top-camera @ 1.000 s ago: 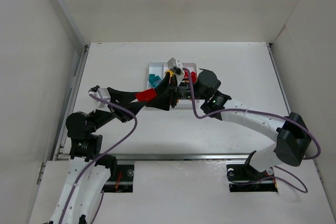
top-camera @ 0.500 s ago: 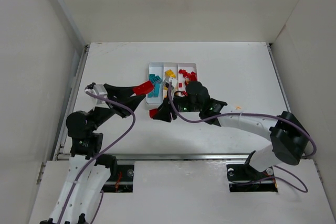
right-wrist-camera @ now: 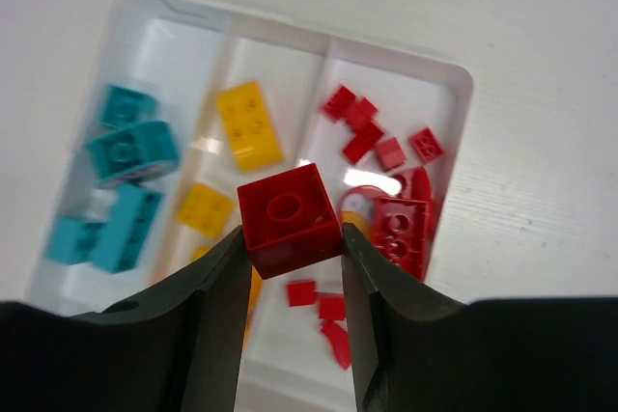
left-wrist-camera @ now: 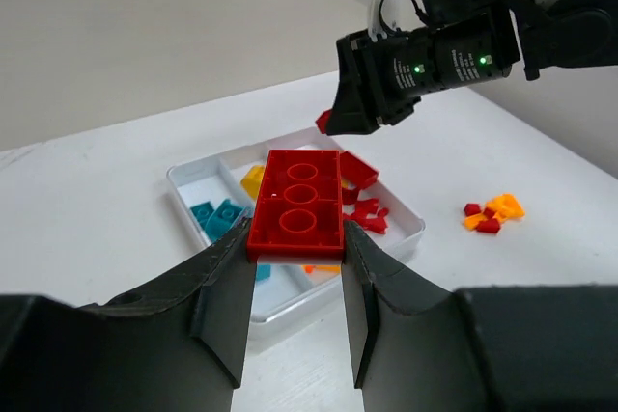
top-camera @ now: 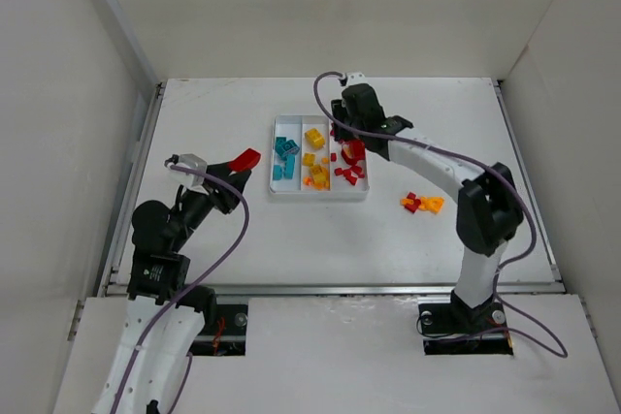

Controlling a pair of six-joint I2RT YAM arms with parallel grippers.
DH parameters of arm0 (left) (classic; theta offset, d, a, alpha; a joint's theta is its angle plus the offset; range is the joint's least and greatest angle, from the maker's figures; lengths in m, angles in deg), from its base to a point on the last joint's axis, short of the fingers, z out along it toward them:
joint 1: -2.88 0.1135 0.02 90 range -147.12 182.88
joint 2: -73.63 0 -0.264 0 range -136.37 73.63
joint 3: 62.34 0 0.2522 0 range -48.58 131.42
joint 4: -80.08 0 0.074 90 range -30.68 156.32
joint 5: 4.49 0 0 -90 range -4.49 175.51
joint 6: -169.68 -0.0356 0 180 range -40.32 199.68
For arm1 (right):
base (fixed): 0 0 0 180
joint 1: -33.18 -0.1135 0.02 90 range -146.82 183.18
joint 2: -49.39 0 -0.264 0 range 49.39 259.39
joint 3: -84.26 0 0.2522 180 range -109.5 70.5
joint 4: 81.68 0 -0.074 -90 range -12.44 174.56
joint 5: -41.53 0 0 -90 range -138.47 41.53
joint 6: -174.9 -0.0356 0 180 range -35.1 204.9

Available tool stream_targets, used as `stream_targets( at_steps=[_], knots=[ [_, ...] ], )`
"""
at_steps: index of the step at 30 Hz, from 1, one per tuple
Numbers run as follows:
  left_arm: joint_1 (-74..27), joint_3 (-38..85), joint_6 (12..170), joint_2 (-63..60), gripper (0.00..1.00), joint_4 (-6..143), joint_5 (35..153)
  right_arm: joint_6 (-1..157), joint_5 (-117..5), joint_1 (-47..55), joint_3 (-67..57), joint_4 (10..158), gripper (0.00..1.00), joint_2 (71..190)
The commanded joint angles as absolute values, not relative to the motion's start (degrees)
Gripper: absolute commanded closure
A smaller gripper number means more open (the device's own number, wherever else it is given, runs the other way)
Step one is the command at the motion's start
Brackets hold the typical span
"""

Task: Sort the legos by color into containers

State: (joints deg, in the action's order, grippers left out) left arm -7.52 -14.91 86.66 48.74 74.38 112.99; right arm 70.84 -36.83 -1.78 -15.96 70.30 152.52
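The robot's right gripper needs to move down and slightly over into the white tray's red section, because the small red cube brick is still high above the tray's divider.
The white tray (top-camera: 275,193) has three compartments: teal legos (top-camera: 284,154) on the left, yellow and orange ones (top-camera: 314,138) in the middle, red ones (top-camera: 351,167) on the right. My left gripper (top-camera: 243,158) is left of the tray, off the table, shut on a flat red 2x4 brick (left-wrist-camera: 297,205). My right gripper (top-camera: 338,130) hovers over the tray's far side, shut on a small red cube brick (right-wrist-camera: 288,219). It hangs above the line between the middle and red compartments (right-wrist-camera: 401,224). A red and orange clump (top-camera: 421,204) lies loose on the table.
The tray's rim (right-wrist-camera: 463,84) and thin dividers stand up from the white table. The loose clump (left-wrist-camera: 492,214) lies right of the tray. White walls close in the table on the left, right and far sides.
My left gripper drew back to the left with the red flat brick. My right gripper swung from the tray's near side to above its far side, holding a red cube. The tray is now uncovered.
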Motion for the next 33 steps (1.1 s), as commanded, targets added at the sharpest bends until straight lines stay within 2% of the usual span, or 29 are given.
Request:
stream_targets(
  at_steps=[1,8,12,15,16,19,24,28,29,31,33],
  knots=[
    [-7.67,-15.18,83.99,50.07,1.00,71.25,108.27,74.70,-31.43,-1.36,-20.46,62.14,1.00,157.75],
    [-7.67,-16.33,83.46,51.83,1.00,70.72,108.27,77.43,-21.15,-1.36,-28.90,64.69,1.00,167.24],
    [-7.67,-16.33,83.46,51.83,1.00,70.19,108.80,80.06,-23.15,-1.36,-33.72,64.70,1.00,171.37],
    [-7.67,-16.33,83.46,51.31,1.00,70.19,108.80,80.07,-21.68,-1.36,-37.16,59.71,0.60,175.42],
    [-7.67,-16.33,83.46,51.30,1.00,70.19,108.80,80.07,-21.14,-1.36,-38.56,58.82,0.40,176.82],
    [-7.67,-16.33,82.93,51.30,1.00,70.19,109.41,80.07,-19.47,-1.36,-37.97,57.58,0.23,176.05],
    [-7.67,-16.33,82.41,50.78,1.00,70.19,110.03,79.36,-20.16,-0.74,-35.32,58.10,0.20,170.34],
    [-7.67,-15.71,80.14,50.25,1.00,70.19,113.09,80.51,-29.20,-0.74,-29.98,60.73,0.20,158.85],
    [-7.67,-15.10,78.82,50.25,1.00,70.19,114.15,81.38,-35.31,-0.74,-28.05,63.18,0.20,155.51],
    [-7.67,-15.10,75.39,50.25,1.00,70.19,118.78,81.38,-44.38,-0.74,-21.90,65.30,0.14,145.66],
    [-7.67,-14.39,64.52,50.95,1.00,67.31,124.41,81.38,-61.24,-0.74,-18.29,65.93,0.09,138.73]
  ],
)
